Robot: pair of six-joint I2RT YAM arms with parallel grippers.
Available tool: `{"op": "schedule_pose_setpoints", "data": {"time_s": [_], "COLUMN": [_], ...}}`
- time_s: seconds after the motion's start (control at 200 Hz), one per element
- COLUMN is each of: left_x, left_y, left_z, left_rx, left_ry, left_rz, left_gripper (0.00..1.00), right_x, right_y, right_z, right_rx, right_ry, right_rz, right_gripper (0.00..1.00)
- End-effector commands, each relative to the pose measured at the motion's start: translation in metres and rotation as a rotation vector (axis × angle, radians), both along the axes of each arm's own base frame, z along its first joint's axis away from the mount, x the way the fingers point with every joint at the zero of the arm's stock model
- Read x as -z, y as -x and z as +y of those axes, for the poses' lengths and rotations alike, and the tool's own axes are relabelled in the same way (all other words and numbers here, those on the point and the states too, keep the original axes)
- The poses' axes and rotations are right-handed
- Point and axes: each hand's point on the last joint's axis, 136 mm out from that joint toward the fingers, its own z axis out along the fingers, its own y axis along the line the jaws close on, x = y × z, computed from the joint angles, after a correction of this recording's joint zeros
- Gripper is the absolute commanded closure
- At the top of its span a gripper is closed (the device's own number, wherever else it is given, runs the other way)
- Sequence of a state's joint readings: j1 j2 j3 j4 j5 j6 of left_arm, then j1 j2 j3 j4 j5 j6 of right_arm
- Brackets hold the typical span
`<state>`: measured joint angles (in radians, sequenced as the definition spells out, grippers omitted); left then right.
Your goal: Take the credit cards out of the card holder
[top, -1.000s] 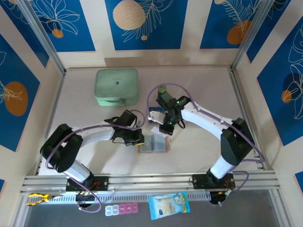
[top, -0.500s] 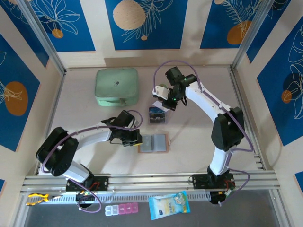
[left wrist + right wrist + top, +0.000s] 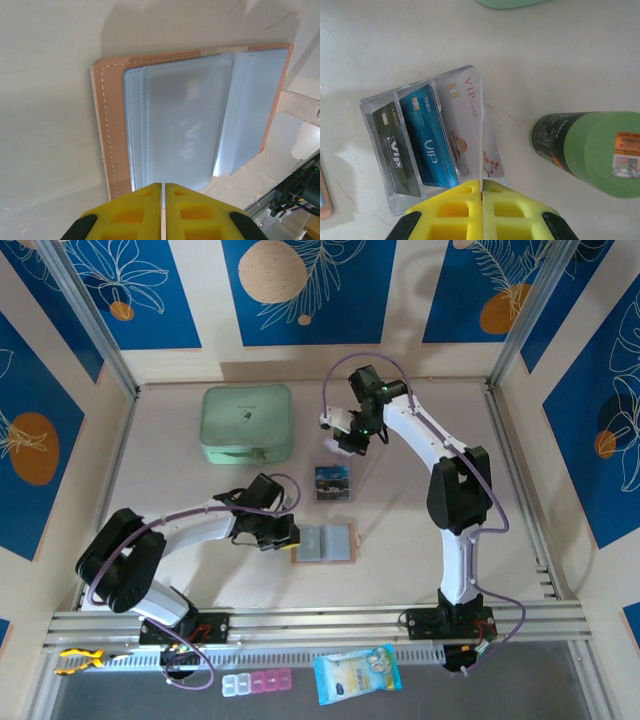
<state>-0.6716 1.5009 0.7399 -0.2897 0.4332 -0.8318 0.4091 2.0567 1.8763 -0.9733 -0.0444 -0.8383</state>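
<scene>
My right gripper holds the whitish card and needs to go down toward the clear box next. Then it needs to let go of the card in the white card's section of the clear box.
The salmon-pink card holder lies open on the table, its grey pockets up and its snap tab to the right. Faint VIP lettering shows through one pocket. My left gripper is slightly open, with its tips at the holder's left edge. A clear box holds a dark card, a blue card and a white card. Behind the box, my right gripper is shut on a thin whitish card seen edge-on.
A mint-green zip case sits at the back left. A green-capped dark bottle stands just beside the right gripper. Beyond the front rail lie a pill organiser and a blue packet. Walls close in the table's sides.
My right gripper has lifted off the clear box and swung toward the back of the table, uncovering the box with its cards. The left gripper has stayed at the holder's edge.
</scene>
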Motion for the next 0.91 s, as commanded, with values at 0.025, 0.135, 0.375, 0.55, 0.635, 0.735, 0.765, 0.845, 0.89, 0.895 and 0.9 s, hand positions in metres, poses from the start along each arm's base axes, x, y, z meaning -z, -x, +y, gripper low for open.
{"op": "schedule_pose_setpoints", "data": {"time_s": [0.025, 0.135, 0.375, 0.55, 0.635, 0.735, 0.765, 0.845, 0.89, 0.895, 0.9], "left_x": [0.008, 0.009, 0.008, 0.009, 0.009, 0.009, 0.009, 0.009, 0.009, 0.009, 0.009], "left_y": [0.007, 0.008, 0.007, 0.009, 0.009, 0.009, 0.009, 0.009, 0.009, 0.008, 0.008], "left_z": [0.008, 0.008, 0.007, 0.009, 0.008, 0.008, 0.007, 0.007, 0.007, 0.008, 0.008], "left_rx": [-0.006, -0.005, -0.001, -0.003, -0.001, -0.002, 0.0, -0.001, -0.001, -0.002, -0.003], "left_ry": [-0.027, -0.027, -0.03, -0.03, -0.028, -0.026, -0.026, -0.025, -0.026, -0.026, -0.026], "left_rz": [0.039, 0.045, 0.042, 0.044, 0.047, 0.044, 0.045, 0.043, 0.041, 0.041, 0.041], "left_gripper": [0.9, 0.9, 0.9, 0.9, 0.9, 0.9, 0.9, 0.9, 0.9, 0.9, 0.9], "right_x": [0.006, 0.018, 0.03, 0.026, 0.021, 0.014, 0.012, 0.007, 0.004, 0.003, 0.003], "right_y": [0.006, 0.007, 0.008, 0.005, 0.006, 0.008, 0.008, 0.011, 0.012, 0.011, 0.012], "right_z": [0.004, 0.001, 0.002, 0.004, 0.005, 0.008, 0.009, 0.013, 0.015, 0.016, 0.016], "right_rx": [-0.042, -0.042, -0.033, -0.02, -0.008, 0.008, 0.017, 0.059, 0.104, 0.109, 0.114], "right_ry": [-0.012, 0.011, 0.024, 0.014, 0.001, -0.031, -0.04, -0.066, -0.089, -0.093, -0.096], "right_rz": [0.047, 0.061, 0.078, 0.071, 0.069, 0.066, 0.067, 0.077, 0.092, 0.094, 0.096], "right_gripper": [1.0, 0.97, 0.86, 0.84, 0.85, 0.85, 0.85, 0.85, 0.85, 0.85, 0.85]}}
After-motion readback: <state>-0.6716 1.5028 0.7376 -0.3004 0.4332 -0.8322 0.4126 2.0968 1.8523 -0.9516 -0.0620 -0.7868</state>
